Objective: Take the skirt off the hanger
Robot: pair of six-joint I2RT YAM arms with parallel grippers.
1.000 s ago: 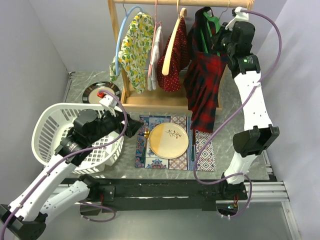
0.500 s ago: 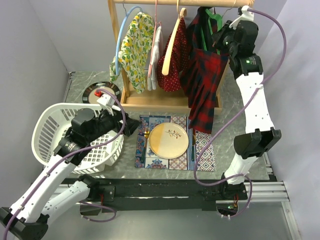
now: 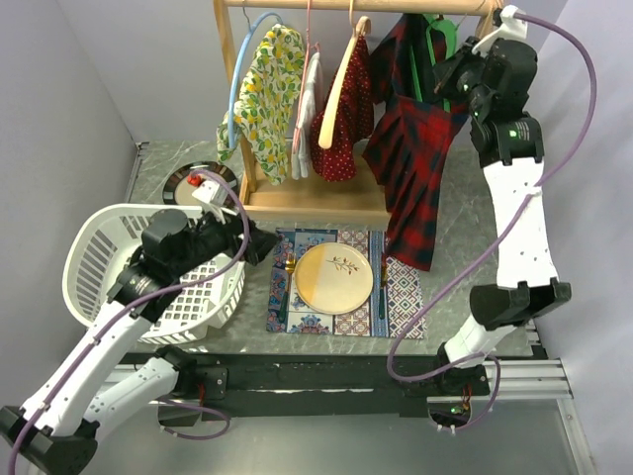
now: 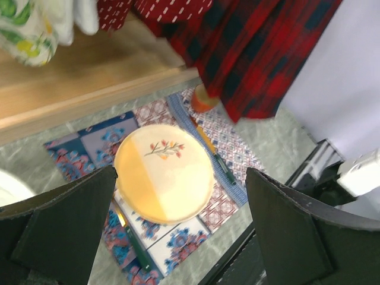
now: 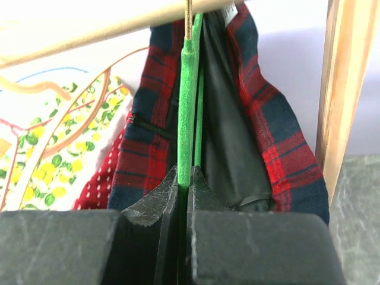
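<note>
My left gripper goes to the right in the top view next, past the plate onto the skirt's hanging lower part, because my right gripper holds the green hanger.
The red and navy plaid skirt hangs on a green hanger at the right end of the wooden rail. My right gripper is high up by the rail, shut on the green hanger, with the skirt draped around it. The skirt's hem also shows in the left wrist view. My left gripper is open and empty, well over the table beside the basket, above the plate.
A white laundry basket sits at the left. A patterned mat with a wooden plate lies in the middle. A lemon-print garment and a red dotted garment hang on the rack, whose wooden base is behind the mat.
My right gripper has risen and moved right with the green hanger, swinging the plaid skirt to the right. My left arm has barely moved.
</note>
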